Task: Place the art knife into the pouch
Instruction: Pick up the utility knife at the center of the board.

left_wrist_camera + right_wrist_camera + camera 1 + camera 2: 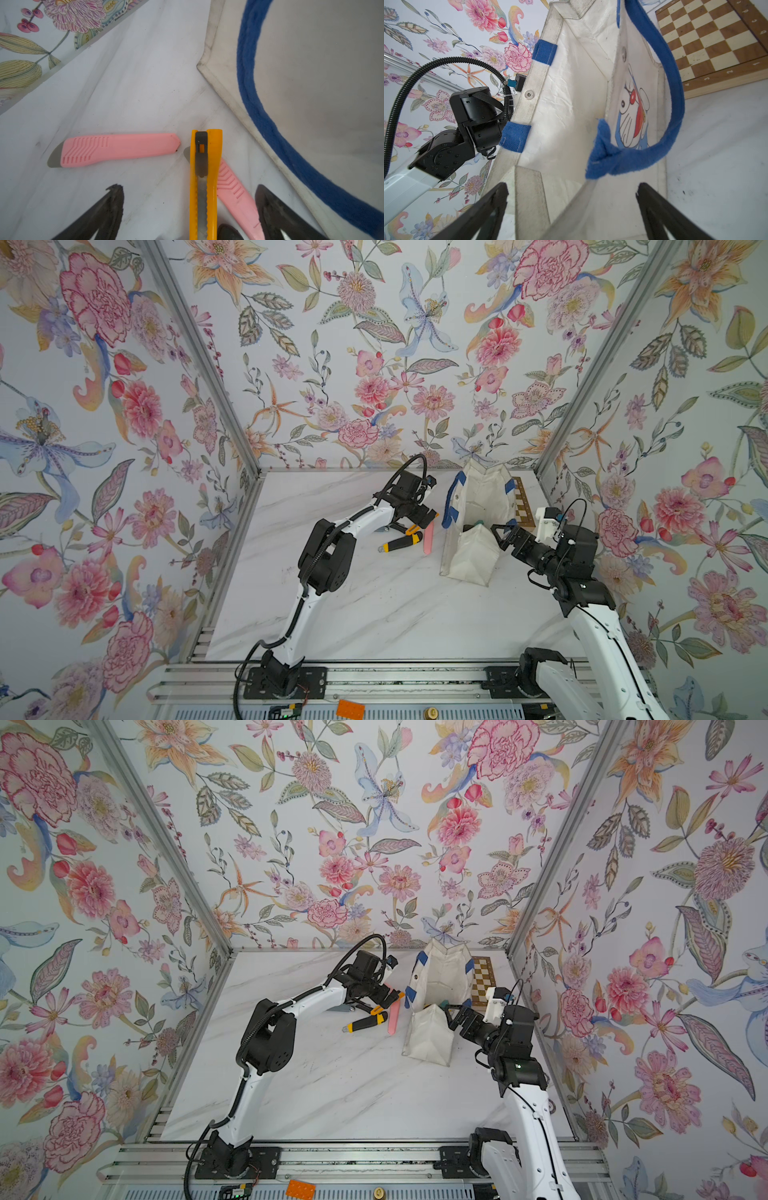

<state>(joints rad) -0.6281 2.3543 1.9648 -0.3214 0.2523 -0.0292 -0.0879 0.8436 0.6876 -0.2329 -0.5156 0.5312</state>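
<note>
The yellow art knife's body (414, 529) (202, 186) is below my left gripper, with my open fingers already on both sides of it, so next I need to lower my left gripper straight onto it and close there.
A yellow art knife (204, 176) with a grey slider lies lengthways between the wide-apart fingers of my left gripper (189, 187); neither finger touches it. In both top views the left gripper (424, 518) (388, 999) hangs low over the table, just left of the pouch (478, 506) (440, 977). The pouch is a white canvas bag with blue straps, standing with its mouth open; its side fills part of the left wrist view (311, 83). My right gripper (573, 185) (500, 533) is open, its fingers either side of the pouch's near rim (571, 104).
Two pink knives (118, 148) (234, 187) and a black-and-yellow knife (401, 542) lie on the marble table beside the left gripper. A wooden chequered board (524, 506) (716, 41) lies behind the pouch by the right wall.
</note>
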